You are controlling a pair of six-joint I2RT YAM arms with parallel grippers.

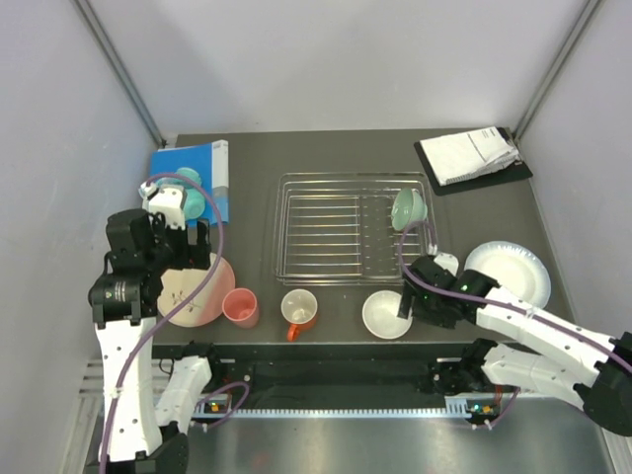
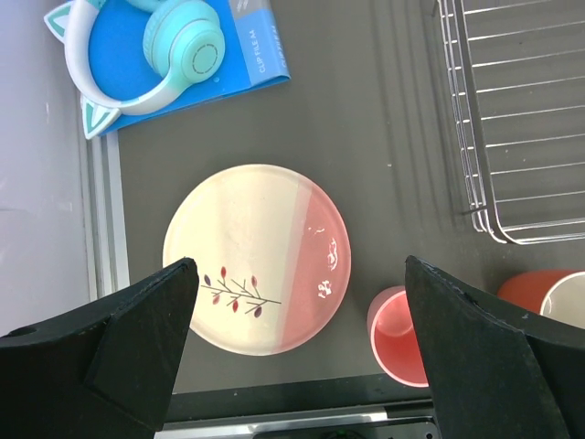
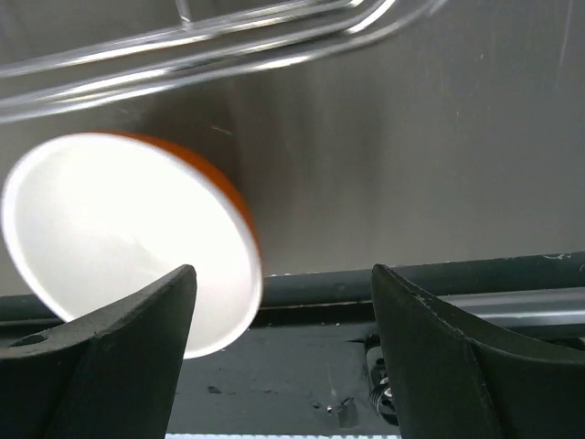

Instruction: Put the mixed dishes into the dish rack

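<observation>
My right gripper is open with one finger over the orange bowl's white inside and the other outside, so next it needs to sink onto the bowl's nearest rim and close.
The dish rack (image 1: 346,232) (image 2: 512,119) is a silver wire frame at the table's middle. A mint-green bowl (image 1: 409,209) rests tilted in its right end. In front of it stand the pink cup (image 1: 240,307) (image 2: 399,338), the orange mug (image 1: 299,310) (image 2: 548,297) and the orange white-lined bowl (image 1: 386,314) (image 3: 119,238). The cream-and-pink plate (image 1: 202,296) (image 2: 256,247) lies at the left. My left gripper (image 1: 184,255) (image 2: 300,265) hovers open above it. My right gripper (image 1: 404,301) (image 3: 283,270) is open just right of the orange bowl, its left finger over the rim. A white shallow bowl (image 1: 509,274) sits far right.
A blue book (image 1: 193,178) (image 2: 183,55) with mint headphones (image 2: 155,46) on it lies at the back left. White papers on a black board (image 1: 469,158) lie at the back right. The table's dark front edge (image 3: 411,274) runs close under both grippers.
</observation>
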